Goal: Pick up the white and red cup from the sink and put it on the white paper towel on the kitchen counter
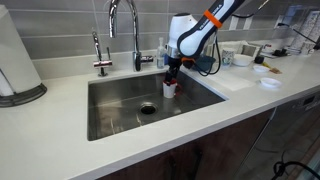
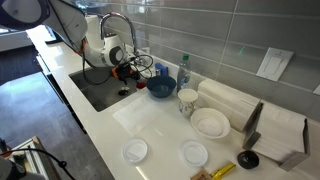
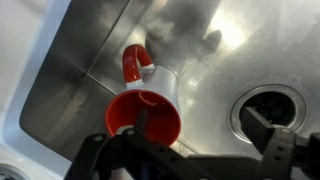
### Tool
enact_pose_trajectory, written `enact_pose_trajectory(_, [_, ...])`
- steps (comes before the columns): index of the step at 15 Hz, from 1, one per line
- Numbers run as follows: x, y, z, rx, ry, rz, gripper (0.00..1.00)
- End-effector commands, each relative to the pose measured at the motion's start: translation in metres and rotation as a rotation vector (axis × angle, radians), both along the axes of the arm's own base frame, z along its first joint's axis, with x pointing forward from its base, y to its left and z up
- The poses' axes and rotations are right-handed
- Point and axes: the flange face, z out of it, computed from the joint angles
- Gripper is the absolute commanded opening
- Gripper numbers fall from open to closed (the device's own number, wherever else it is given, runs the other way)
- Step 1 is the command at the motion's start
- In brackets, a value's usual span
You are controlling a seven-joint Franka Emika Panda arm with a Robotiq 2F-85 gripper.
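I will next lower my gripper onto the cup's rim on the drain side [image 1: 167, 84] [image 3: 178, 119], because one open finger is over the red inside of the cup and the other is over the outside.
The white and red cup [image 3: 148, 105] stands upright in the sink [image 1: 120, 110], near the basin's wall, with its red handle pointing away from me. In an exterior view the cup [image 1: 169, 88] is right under my gripper [image 1: 171, 74]. In the wrist view my gripper [image 3: 205, 140] is open. One finger hangs over the cup's red inside and the other is toward the drain hole [image 3: 272, 105]. The cup is not gripped. The white paper towel [image 2: 150, 118] lies flat on the kitchen counter [image 1: 60, 150], beside the sink.
A faucet [image 1: 125, 35] rises behind the sink. A blue bowl [image 2: 160, 88], a patterned cup [image 2: 187, 100], a white bowl [image 2: 210, 122] and small plates [image 2: 135, 150] sit around the paper towel. A big upright roll [image 1: 15, 60] stands at the far counter end.
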Motion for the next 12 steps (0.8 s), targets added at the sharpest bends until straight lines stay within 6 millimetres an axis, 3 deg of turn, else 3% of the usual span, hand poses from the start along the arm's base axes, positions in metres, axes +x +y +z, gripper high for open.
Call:
enact_pose_trajectory(1, [0.016, 0.007, -0.012, -0.034, -0.02, 0.009, 0.72])
enact_pose_trajectory(3, [0.021, 0.008, -0.017, -0.049, -0.029, 0.019, 0.53])
enact_pose_trajectory(6, [0.025, 0.009, -0.024, -0.062, -0.027, 0.026, 0.45])
enact_pose_trajectory(10, [0.029, 0.013, -0.03, -0.076, -0.037, 0.051, 0.47])
enact_pose_trajectory(12, [0.03, 0.015, -0.033, -0.081, -0.034, 0.059, 0.44])
